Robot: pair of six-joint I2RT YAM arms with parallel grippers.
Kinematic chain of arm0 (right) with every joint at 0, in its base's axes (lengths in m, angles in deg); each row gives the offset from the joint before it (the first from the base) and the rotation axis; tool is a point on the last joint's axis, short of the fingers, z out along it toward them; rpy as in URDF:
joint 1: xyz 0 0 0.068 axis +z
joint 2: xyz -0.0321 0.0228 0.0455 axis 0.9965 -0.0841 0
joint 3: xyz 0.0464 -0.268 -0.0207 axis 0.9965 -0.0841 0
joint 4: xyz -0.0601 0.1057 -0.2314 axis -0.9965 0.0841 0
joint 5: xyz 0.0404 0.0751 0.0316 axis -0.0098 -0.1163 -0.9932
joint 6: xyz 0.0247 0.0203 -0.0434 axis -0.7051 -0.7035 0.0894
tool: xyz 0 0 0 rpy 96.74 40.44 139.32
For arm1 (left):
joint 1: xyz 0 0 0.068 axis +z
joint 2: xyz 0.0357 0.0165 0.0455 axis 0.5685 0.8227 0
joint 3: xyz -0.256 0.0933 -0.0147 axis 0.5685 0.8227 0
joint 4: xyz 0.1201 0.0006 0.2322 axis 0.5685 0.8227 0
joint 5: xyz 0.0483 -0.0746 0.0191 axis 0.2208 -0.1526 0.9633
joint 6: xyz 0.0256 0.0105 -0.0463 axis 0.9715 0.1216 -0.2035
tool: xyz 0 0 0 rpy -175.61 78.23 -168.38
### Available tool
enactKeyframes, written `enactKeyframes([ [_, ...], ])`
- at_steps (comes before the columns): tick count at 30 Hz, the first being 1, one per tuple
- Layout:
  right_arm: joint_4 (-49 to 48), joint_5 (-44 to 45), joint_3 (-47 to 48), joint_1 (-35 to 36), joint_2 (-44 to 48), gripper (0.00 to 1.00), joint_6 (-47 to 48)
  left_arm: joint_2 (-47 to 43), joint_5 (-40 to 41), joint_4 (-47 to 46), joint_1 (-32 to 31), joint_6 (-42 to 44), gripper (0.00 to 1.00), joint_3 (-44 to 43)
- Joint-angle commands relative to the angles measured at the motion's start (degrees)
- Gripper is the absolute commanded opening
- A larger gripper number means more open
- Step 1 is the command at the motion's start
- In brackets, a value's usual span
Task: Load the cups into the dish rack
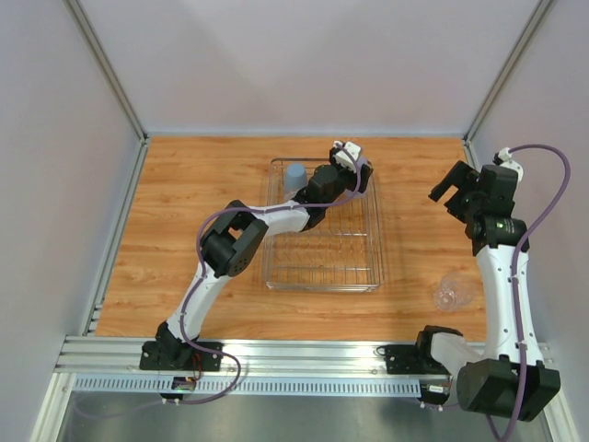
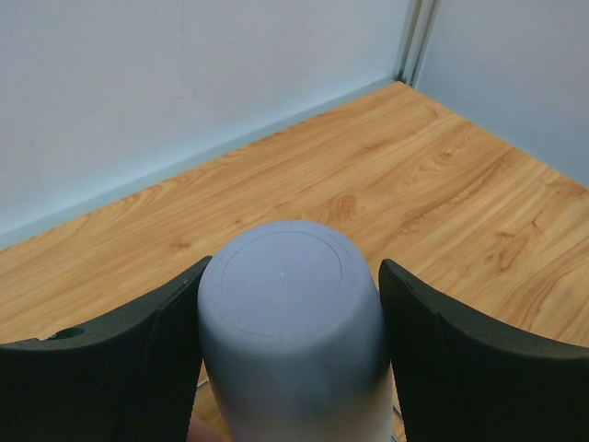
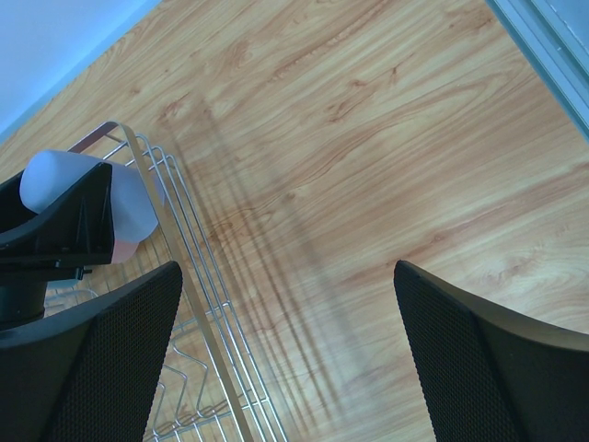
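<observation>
The robot needs to bring its right gripper's open fingers back and down next, over the side of the clear cup's rim away from the rack, because the clear cup (image 1: pixel 454 293) sits below and back.
The lavender cup (image 2: pixel 285 322) is upside down between my left gripper's (image 2: pixel 290 276) jaws, which press on its sides. In the top view that gripper (image 1: pixel 359 173) is over the far right corner of the dish rack (image 1: pixel 377 249) and hides the cup. The right wrist view shows the cup (image 3: pixel 64 180) inside the rack's corner (image 3: pixel 198 313), with a pinkish bit (image 3: pixel 126 247) just under it. A blue cup (image 1: pixel 294 175) stands upside down in the rack's far left. A clear cup (image 1: pixel 454 293) sits on the table by the right arm. My right gripper (image 1: pixel 449 193) (image 3: pixel 287 269) is open and empty, above the table right of the rack.
The wooden table (image 1: pixel 184 230) ends at a metal rail (image 1: pixel 276 354) in front and at pale walls behind and at the sides. A corner post (image 2: pixel 414 37) stands at the far right.
</observation>
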Motion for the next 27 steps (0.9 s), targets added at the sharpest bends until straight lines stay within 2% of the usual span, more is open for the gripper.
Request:
enactKeyframes([
  [1,-1.6,-0.2,0.0,0.6,-0.4,1.00,1.2,0.6,-1.5,-3.5,-0.7,1.9,0.69,-1.3],
  [2,-1.7,-0.1,0.0,0.6,-0.4,1.00,1.3,0.6,-1.5,-3.5,-0.7,2.2,0.74,-1.2],
  [7,-1.6,-0.1,0.2,0.7,-0.4,1.00,1.5,0.8,-1.6,-3.3,-0.8,2.2,0.84,-1.3],
  [8,-1.5,-0.1,0.2,0.7,-0.3,1.00,1.5,0.7,-1.7,-3.3,-0.8,2.1,0.92,-1.3],
  [9,-1.6,0.0,0.2,0.7,-0.3,1.00,1.6,0.7,-1.9,-3.3,-0.8,2.3,0.95,-1.2],
  [24,0.7,1.4,1.0,0.8,0.0,1.00,1.3,-3.0,-2.3,-1.6,-0.8,2.1,0.96,-5.2],
  [27,4.3,3.6,2.1,0.0,0.6,1.00,1.3,-6.7,-2.2,3.4,-0.8,1.5,1.00,-7.4],
])
